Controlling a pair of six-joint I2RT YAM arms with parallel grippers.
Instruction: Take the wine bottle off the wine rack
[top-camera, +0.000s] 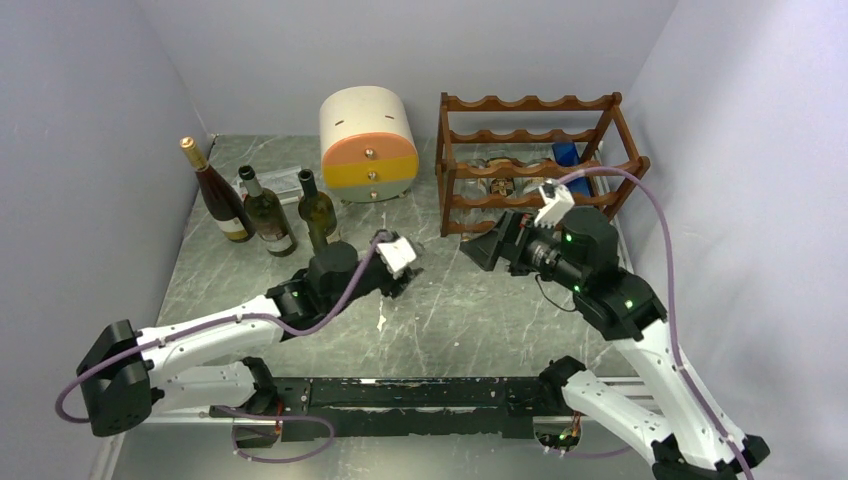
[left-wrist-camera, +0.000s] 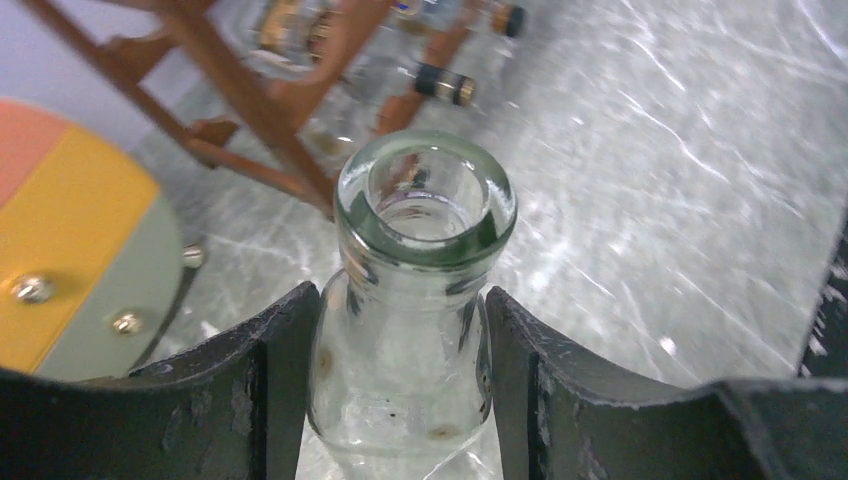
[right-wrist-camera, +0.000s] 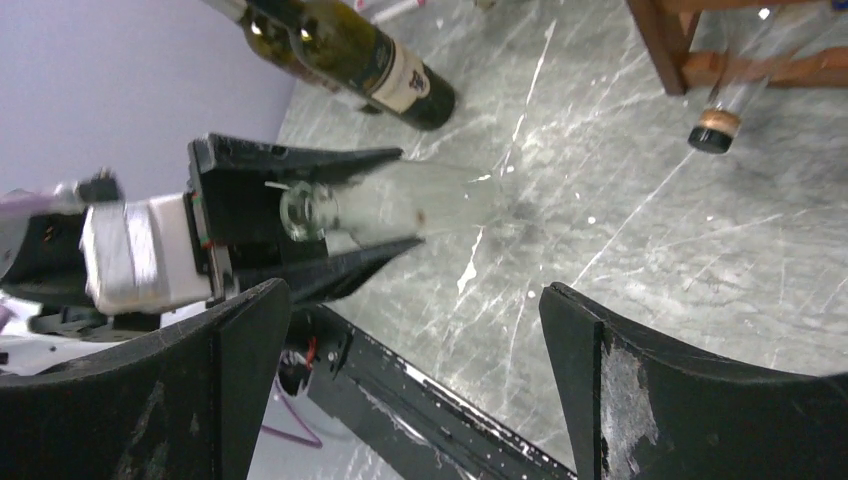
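My left gripper moves outward toward the drawer unit next, turns the tilted bottle upright and lowers it onto the bare table beside the dark bottles.
A clear glass wine bottle (left-wrist-camera: 425, 260) is off the dark brown wooden wine rack (top-camera: 540, 160). My left gripper (left-wrist-camera: 400, 300) is shut on its neck just below the open mouth. In the right wrist view the bottle (right-wrist-camera: 420, 195) juts out of the left gripper above the table, tilted. My right gripper (right-wrist-camera: 412, 292) stands wide open with nothing between its fingers. It sits in front of the rack (right-wrist-camera: 700, 50), pointing left toward the held bottle. In the top view my left gripper (top-camera: 405, 258) and my right gripper (top-camera: 475, 250) face each other at mid-table.
More bottles lie in the rack's lower tier, their capped necks (left-wrist-camera: 445, 85) (right-wrist-camera: 715, 125) poking forward. Three dark bottles (top-camera: 265, 210) stand at the back left. A cream-and-orange drawer unit (top-camera: 368, 145) sits between them and the rack. Walls close in on both sides.
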